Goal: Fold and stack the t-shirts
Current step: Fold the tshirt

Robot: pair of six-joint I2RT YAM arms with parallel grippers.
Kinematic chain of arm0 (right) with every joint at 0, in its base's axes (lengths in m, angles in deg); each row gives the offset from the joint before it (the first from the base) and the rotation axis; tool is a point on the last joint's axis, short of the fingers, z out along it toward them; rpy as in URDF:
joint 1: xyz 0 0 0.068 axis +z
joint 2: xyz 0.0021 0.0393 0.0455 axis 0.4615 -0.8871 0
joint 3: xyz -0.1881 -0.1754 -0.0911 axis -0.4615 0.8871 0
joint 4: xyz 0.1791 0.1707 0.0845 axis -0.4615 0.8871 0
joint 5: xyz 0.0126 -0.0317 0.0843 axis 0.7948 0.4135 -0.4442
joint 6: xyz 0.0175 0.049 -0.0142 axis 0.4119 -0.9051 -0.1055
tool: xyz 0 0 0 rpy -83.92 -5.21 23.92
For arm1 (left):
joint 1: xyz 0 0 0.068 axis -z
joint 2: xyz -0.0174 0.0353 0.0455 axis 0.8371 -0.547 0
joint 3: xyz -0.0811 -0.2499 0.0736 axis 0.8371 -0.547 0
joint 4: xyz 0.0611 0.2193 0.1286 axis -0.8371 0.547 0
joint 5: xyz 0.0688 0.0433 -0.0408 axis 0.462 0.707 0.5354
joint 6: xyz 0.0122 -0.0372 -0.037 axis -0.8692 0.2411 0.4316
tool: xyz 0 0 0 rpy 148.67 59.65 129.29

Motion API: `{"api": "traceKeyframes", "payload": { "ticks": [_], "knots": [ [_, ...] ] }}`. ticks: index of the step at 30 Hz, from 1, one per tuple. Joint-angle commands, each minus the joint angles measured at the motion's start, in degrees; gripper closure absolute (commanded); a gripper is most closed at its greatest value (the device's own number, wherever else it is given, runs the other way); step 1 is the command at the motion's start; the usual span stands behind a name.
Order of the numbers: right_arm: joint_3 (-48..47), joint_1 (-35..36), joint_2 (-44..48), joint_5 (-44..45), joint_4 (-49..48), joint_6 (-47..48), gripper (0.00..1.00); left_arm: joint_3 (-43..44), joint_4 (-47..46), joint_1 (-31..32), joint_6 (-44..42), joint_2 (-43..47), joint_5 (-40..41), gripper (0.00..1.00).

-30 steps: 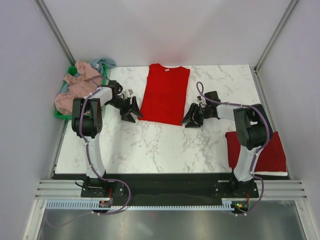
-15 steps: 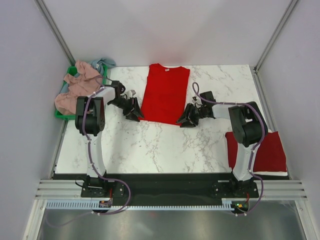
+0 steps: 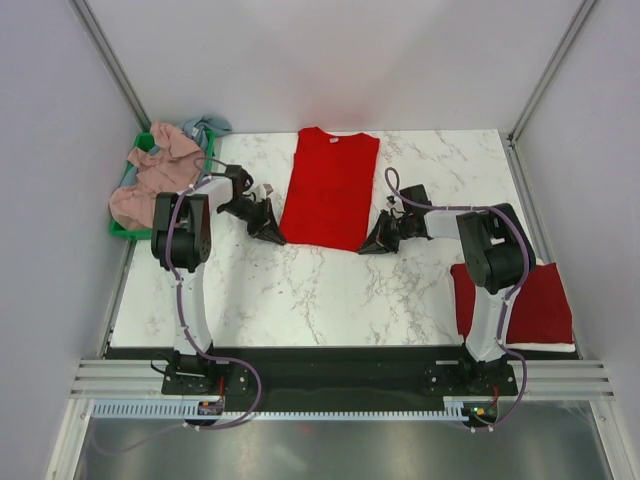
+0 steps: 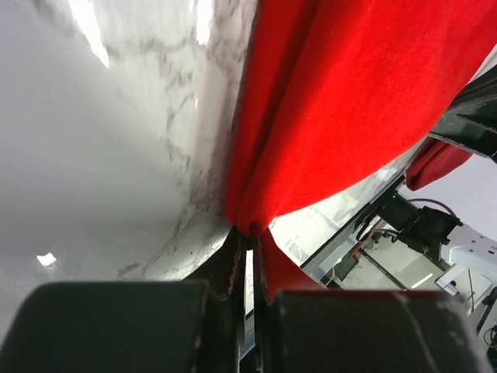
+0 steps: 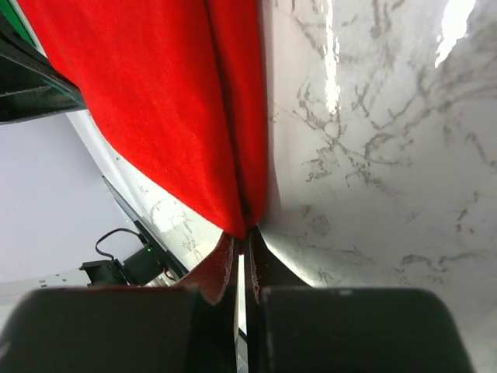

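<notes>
The red t-shirt lies long, so my right gripper lifts and carries the t-shirt's hem corner outward next. It then releases the corner on the t-shirt's collar end (image 3: 360,146), which lies outward of the gripper.
A bright red t-shirt (image 3: 330,188) lies flat on the marble table, folded into a long strip with its collar at the far end. My left gripper (image 3: 274,235) is shut on its near left hem corner. In the left wrist view the red cloth (image 4: 349,101) bunches right at the fingertips of that gripper (image 4: 250,233). My right gripper (image 3: 369,245) is shut on the near right hem corner. The right wrist view shows the fabric (image 5: 171,101) pinched at the tips of that gripper (image 5: 245,237). A second red t-shirt (image 3: 540,300) lies folded at the table's right near edge.
A green bin (image 3: 124,232) at the left edge of the table holds a crumpled pink shirt (image 3: 160,165) and a grey-blue one (image 3: 207,126). Grey walls enclose the table on three sides. The arm bases stand along the near edge.
Both grippers have slid inward onto the near hem corners of the flat red t-shirt and have gone from open to shut on the cloth.
</notes>
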Motion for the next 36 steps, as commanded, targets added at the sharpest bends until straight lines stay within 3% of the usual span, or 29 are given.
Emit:
{"api": "traceKeyframes", "payload": {
  "ticks": [1, 10, 16, 23, 30, 36],
  "knots": [
    [0.3, -1.1, 2.0, -0.2, -1.3, 1.7, 0.98, -3.1, -0.6, 0.2, 0.4, 5.7, 0.3, 0.98],
    [6.9, -3.8, 15.4, -6.3, 5.1, 5.4, 1.0, -14.3, -2.2, 2.2, 1.0, 23.4, -1.0, 0.98],
    [12.0, -3.8, 27.1, -6.9, 8.8, 7.4, 1.0, -24.4, -5.2, 6.5, 1.5, 36.0, -0.4, 0.98],
    [14.1, -3.8, 38.0, -6.7, 16.0, 11.9, 1.0, -30.6, -4.5, 6.3, 2.3, 45.2, 0.0, 0.98],
    [14.1, -3.9, 38.1, -5.5, 13.4, 13.4, 1.0, -32.3, -7.6, 4.5, 3.9, 45.4, 0.2, 0.98],
    [1.5, -4.4, 26.2, -4.6, 9.7, 16.4, 1.0, -18.8, -6.8, 2.0, 0.7, 36.3, 3.2, 0.98]
  ]
}}
